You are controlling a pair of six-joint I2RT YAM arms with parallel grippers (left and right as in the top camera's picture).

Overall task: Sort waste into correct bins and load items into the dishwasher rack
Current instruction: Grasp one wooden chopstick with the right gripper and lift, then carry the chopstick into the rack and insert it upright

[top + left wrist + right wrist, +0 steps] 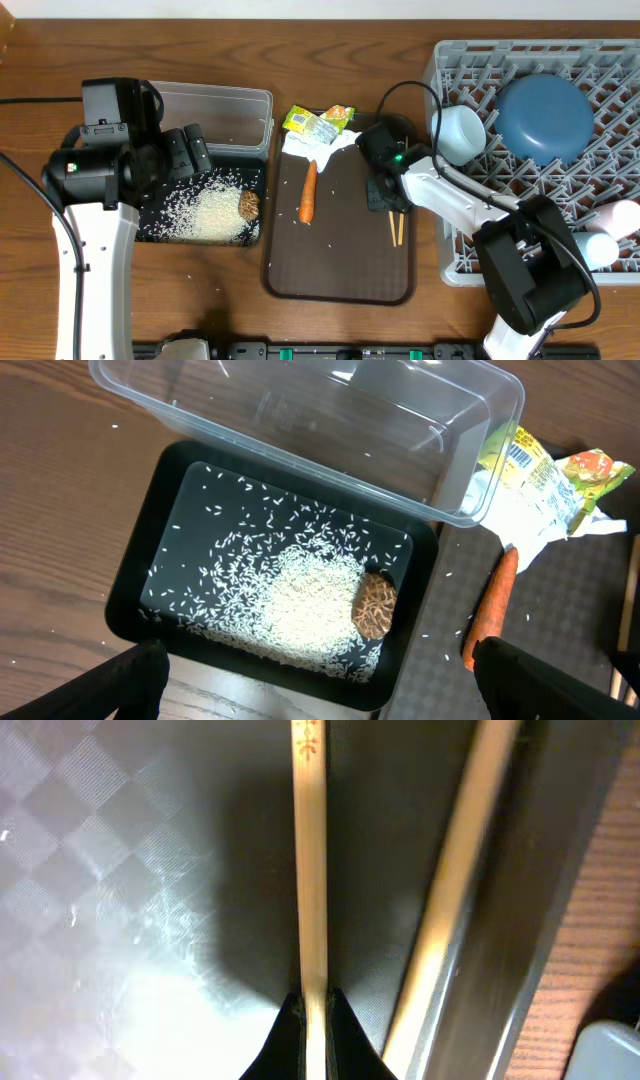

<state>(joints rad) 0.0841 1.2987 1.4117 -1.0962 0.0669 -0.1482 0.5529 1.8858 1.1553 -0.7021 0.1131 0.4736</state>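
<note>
I will next lift my right gripper off the tray, carry the chopstick to the open part of the rack between white bowl (pixel 460 133) and blue plate, and release it there.
My right gripper (pixel 383 192) is low over the dark-brown tray (pixel 340 270), shut on one wooden chopstick (pixel 309 870); the second chopstick (pixel 455 880) lies beside it by the tray's right rim. My left gripper (pixel 320 685) is open and empty above the black bin (pixel 150 560), which holds rice (pixel 300 605) and the brown lump (pixel 375 608). The clear tub (pixel 235 110) stands behind it. The carrot (pixel 308 192), snack wrappers (pixel 318 122) and white napkin (pixel 318 146) lie on the tray. The grey rack (pixel 470 262) holds the blue plate (pixel 545 115), white bowl (pixel 460 133), pink cup (pixel 620 217) and light-blue cup (pixel 595 247).
Loose rice grains lie scattered on the wooden table (pixel 210 290) near the black bin. The rack stands right beside the tray's right edge. Cables run along my arms.
</note>
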